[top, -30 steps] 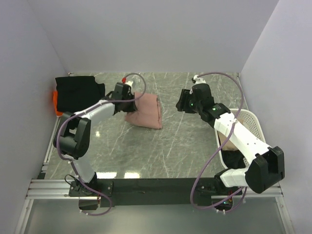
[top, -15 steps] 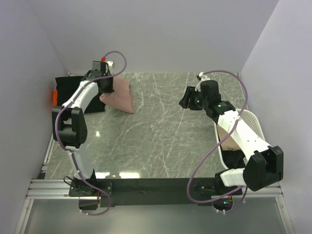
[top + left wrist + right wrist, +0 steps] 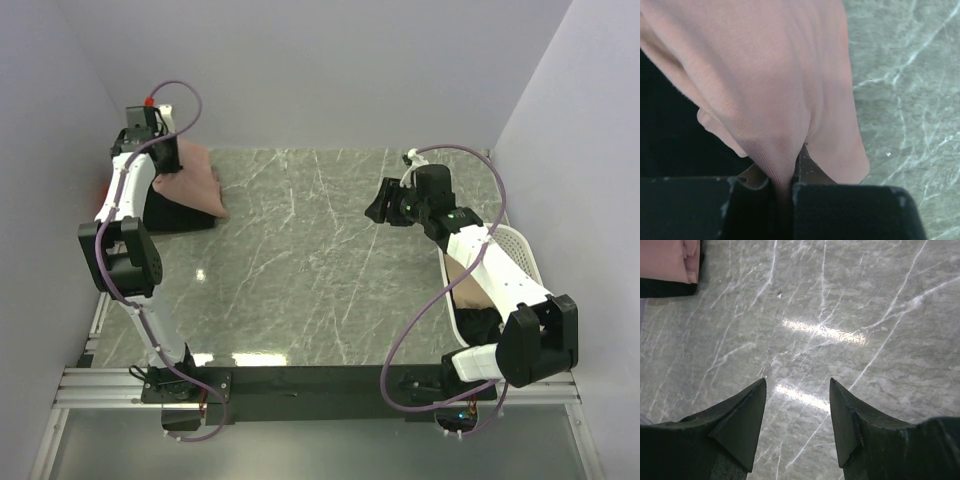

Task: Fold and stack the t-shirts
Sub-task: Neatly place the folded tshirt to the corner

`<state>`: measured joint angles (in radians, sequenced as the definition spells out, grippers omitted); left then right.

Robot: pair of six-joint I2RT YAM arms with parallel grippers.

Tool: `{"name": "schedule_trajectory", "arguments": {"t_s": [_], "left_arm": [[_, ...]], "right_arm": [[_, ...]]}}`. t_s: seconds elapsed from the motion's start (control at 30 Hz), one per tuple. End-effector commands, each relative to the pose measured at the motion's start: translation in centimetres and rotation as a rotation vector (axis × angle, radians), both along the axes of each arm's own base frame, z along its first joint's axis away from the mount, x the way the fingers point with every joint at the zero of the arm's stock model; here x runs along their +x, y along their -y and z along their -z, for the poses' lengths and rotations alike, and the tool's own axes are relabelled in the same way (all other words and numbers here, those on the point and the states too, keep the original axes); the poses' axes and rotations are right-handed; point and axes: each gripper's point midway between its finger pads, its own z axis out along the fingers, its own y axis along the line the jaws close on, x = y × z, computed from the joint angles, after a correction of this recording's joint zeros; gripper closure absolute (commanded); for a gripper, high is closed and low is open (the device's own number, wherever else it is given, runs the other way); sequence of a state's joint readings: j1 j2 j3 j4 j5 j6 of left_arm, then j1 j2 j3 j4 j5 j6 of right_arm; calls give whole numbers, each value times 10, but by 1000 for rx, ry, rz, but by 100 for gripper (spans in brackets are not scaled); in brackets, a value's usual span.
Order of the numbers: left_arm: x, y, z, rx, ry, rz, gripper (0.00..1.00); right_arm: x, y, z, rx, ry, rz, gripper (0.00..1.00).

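Note:
Next, the left gripper moves to the left in the top view and down and releases the pink shirt's fold, since the pink shirt sticks out past the black shirt's edge.
My left gripper (image 3: pixel 160 165) is shut on the folded dusty-pink t-shirt (image 3: pixel 195 185) and holds it at the far left, over the black t-shirt (image 3: pixel 175 215). In the left wrist view the pink cloth (image 3: pixel 770 85) is pinched between the closed fingers, with the black shirt (image 3: pixel 670 140) below on the left. The orange t-shirt is hidden behind the left arm. My right gripper (image 3: pixel 380 212) hangs open and empty over the marble at the right; its fingertips (image 3: pixel 752 400) show bare tabletop between them. The pink and black shirts show at the top left of the right wrist view (image 3: pixel 670 260).
A white mesh laundry basket (image 3: pixel 515 250) stands at the right edge, with pink and dark cloth inside (image 3: pixel 475 300). Grey walls close in the left, back and right sides. A black rail runs along the near edge.
My left gripper has carried the pink t-shirt from mid-table to the far left, over the black shirt. The right arm has barely moved.

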<state>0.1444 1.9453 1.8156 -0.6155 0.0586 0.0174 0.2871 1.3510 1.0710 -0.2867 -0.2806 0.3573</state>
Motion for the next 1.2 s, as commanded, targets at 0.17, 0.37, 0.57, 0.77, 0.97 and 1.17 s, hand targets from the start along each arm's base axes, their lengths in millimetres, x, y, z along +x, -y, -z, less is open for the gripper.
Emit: {"name": "schedule_trajectory", "arguments": {"t_s": [0.17,0.37,0.57,0.77,0.97,1.17], "left_arm": [[-4,-61,-33,25,69,-64,100],[-7,-104,-2,-6,46,-154,100],[-6,-131,34,29,-8,-269,99],[-2,-147,51,16,-29,-418,49],[-8,-143,7,53,47,-468,5],[-32,-117,-66,97,178,-550,2]], "right_arm": [[7,-2,-5,36,46,-36,39],[5,-3,-4,32,43,-41,39],[3,0,-8,34,55,-35,39],[-3,3,-12,34,69,-27,39],[-6,5,-17,36,84,-22,39],[-8,7,-20,36,92,-17,39]]}}
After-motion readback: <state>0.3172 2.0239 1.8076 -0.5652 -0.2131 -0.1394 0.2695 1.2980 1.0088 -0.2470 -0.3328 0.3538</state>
